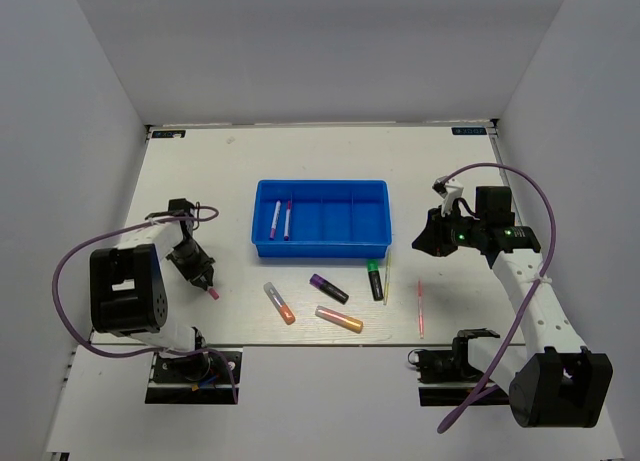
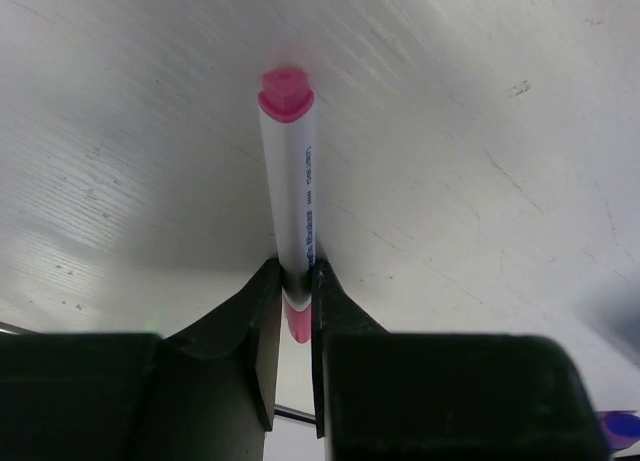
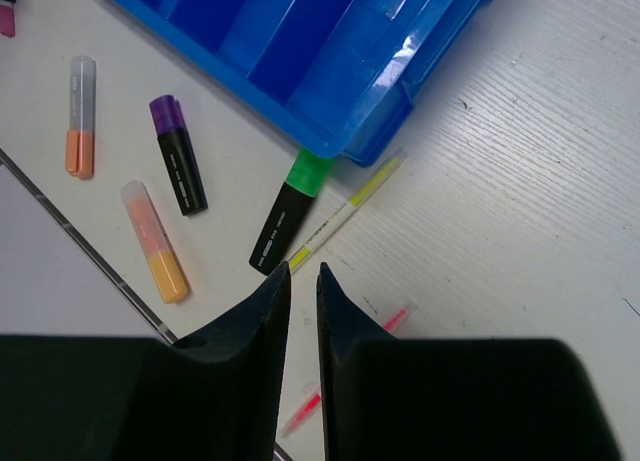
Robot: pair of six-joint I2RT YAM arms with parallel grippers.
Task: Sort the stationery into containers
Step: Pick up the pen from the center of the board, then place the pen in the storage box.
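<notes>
Matching pens lie in the blue tray's pen section (image 1: 278,213), so my left gripper should next move up, outward and to the right in the top view over it and let go.
My left gripper (image 1: 205,281) (image 2: 297,276) is shut on a pink-white pen (image 2: 292,171) near its rear end, low over the table at the left; its pink cap (image 1: 212,294) points away from the fingers. The blue tray (image 1: 320,249) has four compartments, and two pink-white pens (image 1: 281,220) lie in the leftmost one. My right gripper (image 1: 425,239) (image 3: 302,276) hovers right of the tray with only a narrow gap between its fingers and nothing in it. Below it lie a green-black highlighter (image 3: 285,219), a thin yellow stick (image 3: 345,209) and a thin pink stick (image 3: 395,316).
In front of the tray lie an orange highlighter (image 1: 279,303), a purple-black one (image 1: 328,288) and a yellow-orange one (image 1: 339,319). The green-black highlighter (image 1: 376,279) and the yellow stick (image 1: 387,278) touch the tray's front right corner. White walls enclose the table.
</notes>
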